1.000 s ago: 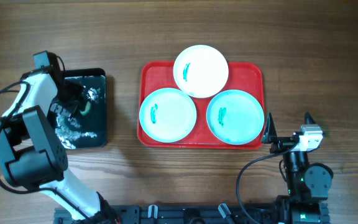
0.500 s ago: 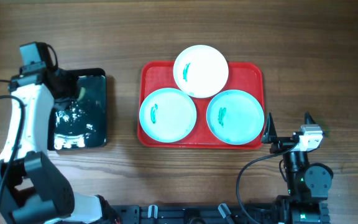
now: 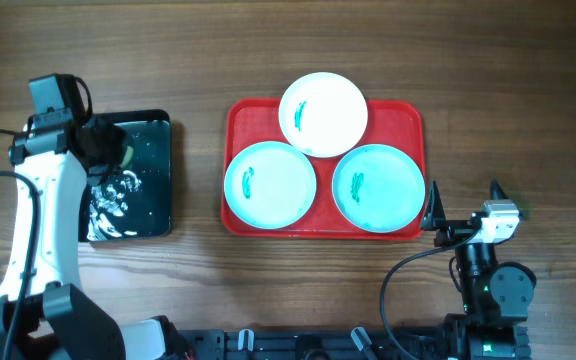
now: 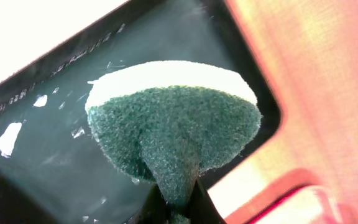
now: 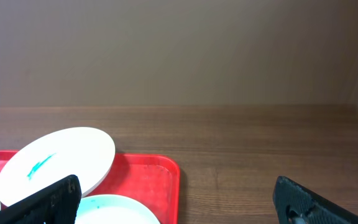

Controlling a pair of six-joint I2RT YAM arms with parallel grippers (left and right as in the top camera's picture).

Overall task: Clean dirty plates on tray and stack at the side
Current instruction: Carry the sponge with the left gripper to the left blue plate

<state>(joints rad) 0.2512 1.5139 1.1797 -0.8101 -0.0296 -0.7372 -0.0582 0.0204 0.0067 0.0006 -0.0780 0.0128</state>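
Observation:
The cyan plate nearest the black tray has a teal smear on it, so I will move my left gripper over that plate and lower it to let go of the sponge (image 4: 173, 118).
The red tray (image 3: 408, 118) holds three plates: a white plate (image 3: 323, 114) at the back resting on the rims of two pale cyan plates (image 3: 270, 184) (image 3: 378, 187); each has a teal smear. My left gripper (image 3: 108, 150) is above the black tray (image 3: 153, 180) and is shut on a green-and-white sponge (image 4: 173, 118), which fills the left wrist view. My right gripper (image 3: 463, 205) is open and empty just right of the red tray's front right corner. The right wrist view shows the white plate (image 5: 58, 158) and the tray corner (image 5: 160, 171).
The black glossy tray (image 4: 55, 155) with water and white reflections lies at the left of the wooden table (image 3: 268, 50). A black cable (image 3: 408, 270) runs along the table's front right.
My left arm has risen straight up over the black tray, lifting the sponge. The right arm and the plates have not moved.

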